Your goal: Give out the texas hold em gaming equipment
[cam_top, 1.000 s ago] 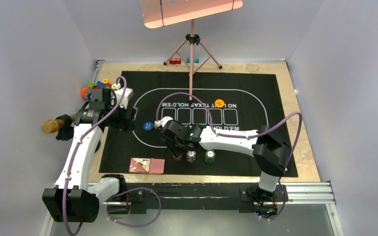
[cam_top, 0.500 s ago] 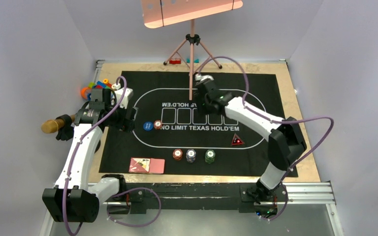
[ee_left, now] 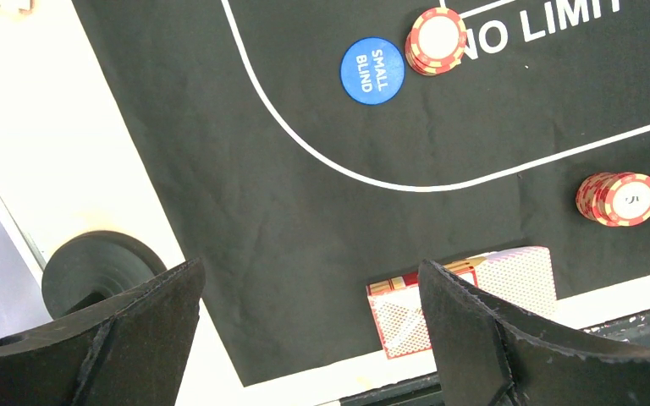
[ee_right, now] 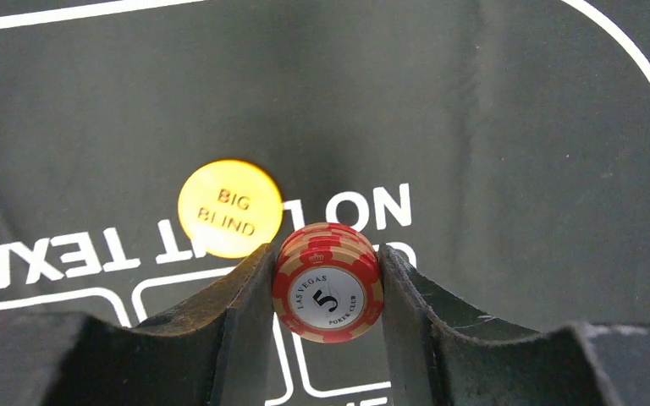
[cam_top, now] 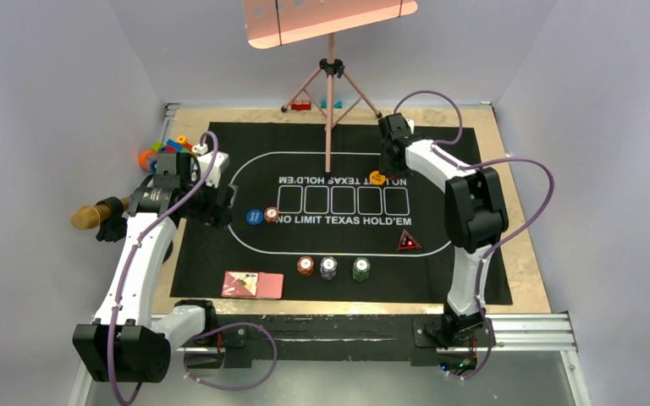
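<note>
My right gripper lowers the red stack slightly outward onto the white lettering (cam_top: 395, 180) (ee_right: 344, 213) next and opens, since the stack still hangs above the mat beside the orange BIG BLIND button.
My right gripper (cam_top: 382, 167) is over the far right of the mat, right next to the orange BIG BLIND button (cam_top: 377, 178). In the right wrist view it (ee_right: 327, 283) is shut on a small stack of red chips (ee_right: 328, 292), held above the mat beside the orange button (ee_right: 229, 207). My left gripper (cam_top: 221, 211) is open and empty over the mat's left side (ee_left: 309, 279). A blue SMALL BLIND button (cam_top: 255, 216) and red chips (cam_top: 271, 214) lie beside it. Red (cam_top: 305, 266), grey (cam_top: 328, 268) and green (cam_top: 360, 269) chip stacks, the triangle (cam_top: 406, 242) and the cards (cam_top: 253, 284) sit near the front.
A pink tripod (cam_top: 330, 93) stands at the mat's far edge. Colourful toy blocks (cam_top: 165, 148) lie at the far left off the black mat (cam_top: 474, 271). A brown cylinder (cam_top: 91, 216) sticks out at the left wall.
My right arm has swung from the red chip stack at the front to the far right beside the orange button, carrying red chips. The left arm has not moved.
</note>
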Robot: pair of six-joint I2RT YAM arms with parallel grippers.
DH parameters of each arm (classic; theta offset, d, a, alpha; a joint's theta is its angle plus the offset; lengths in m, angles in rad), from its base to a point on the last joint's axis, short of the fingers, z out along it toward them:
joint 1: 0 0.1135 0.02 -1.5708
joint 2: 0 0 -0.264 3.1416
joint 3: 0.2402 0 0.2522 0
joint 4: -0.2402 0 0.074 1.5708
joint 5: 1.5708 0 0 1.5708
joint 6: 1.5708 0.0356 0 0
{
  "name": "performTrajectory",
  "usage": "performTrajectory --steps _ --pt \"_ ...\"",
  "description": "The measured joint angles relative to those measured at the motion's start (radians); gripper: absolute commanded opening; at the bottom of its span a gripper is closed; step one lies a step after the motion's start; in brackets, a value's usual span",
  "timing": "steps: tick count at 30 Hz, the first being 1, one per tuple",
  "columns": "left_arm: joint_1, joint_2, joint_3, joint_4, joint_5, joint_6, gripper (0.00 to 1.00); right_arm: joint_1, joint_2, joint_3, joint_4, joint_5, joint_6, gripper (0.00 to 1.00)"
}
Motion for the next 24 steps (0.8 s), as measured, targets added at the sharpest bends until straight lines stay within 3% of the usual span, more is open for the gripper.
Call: performTrajectory --steps 13,17,24 --pt "0.0 0.002 0.002 0.0 0.0 0.023 1.0 -0.045 0.128 0.058 0.026 0.002 0.004 0.2" --pt "0.0 0.002 0.002 0.0 -0.001 0.023 1.0 -0.045 0.131 0.058 0.033 0.002 0.005 0.45" --pt "0.0 0.002 0.002 0.0 -0.001 0.023 1.0 -0.047 0.131 0.058 0.051 0.002 0.015 0.72"
